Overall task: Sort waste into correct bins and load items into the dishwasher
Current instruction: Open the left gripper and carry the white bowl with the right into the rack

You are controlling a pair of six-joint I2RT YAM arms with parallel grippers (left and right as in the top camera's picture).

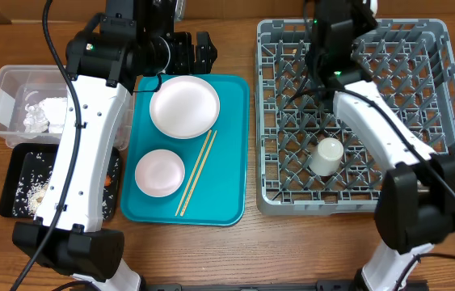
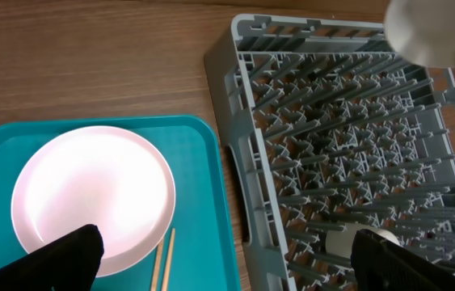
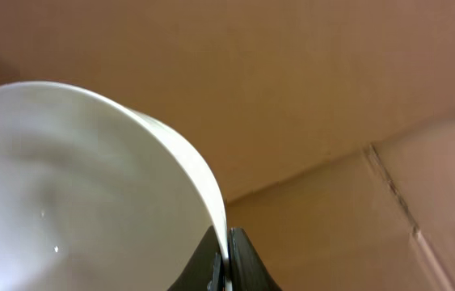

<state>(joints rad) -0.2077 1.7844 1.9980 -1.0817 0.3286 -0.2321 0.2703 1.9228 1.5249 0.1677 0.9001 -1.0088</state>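
My right gripper lowers the bowl down and to the left in the overhead view next and lets go, since the rack's empty far wires lie that way.
My left gripper point(image 2: 227, 263) hangs open above the far edge of the teal tray point(image 1: 231, 145), nothing between its fingers point(image 2: 59, 257). Under it lies the white round plate point(image 1: 184, 106), also in the left wrist view point(image 2: 90, 194). A pale pink bowl point(image 1: 160, 172) and wooden chopsticks point(image 1: 197, 172) lie on the same tray. My right gripper point(image 3: 227, 260) is shut on the rim of a white bowl point(image 3: 73, 194), held high over the far side of the grey dish rack point(image 1: 441, 121). A small white cup point(image 1: 326, 156) lies inside the rack.
At the left stands a clear tub point(image 1: 1, 97) holding a crumpled white napkin point(image 1: 45, 113). In front of it is a black tray point(image 1: 13, 190) with rice grains and something orange. The left arm crosses above both. Bare wood table runs along the front.
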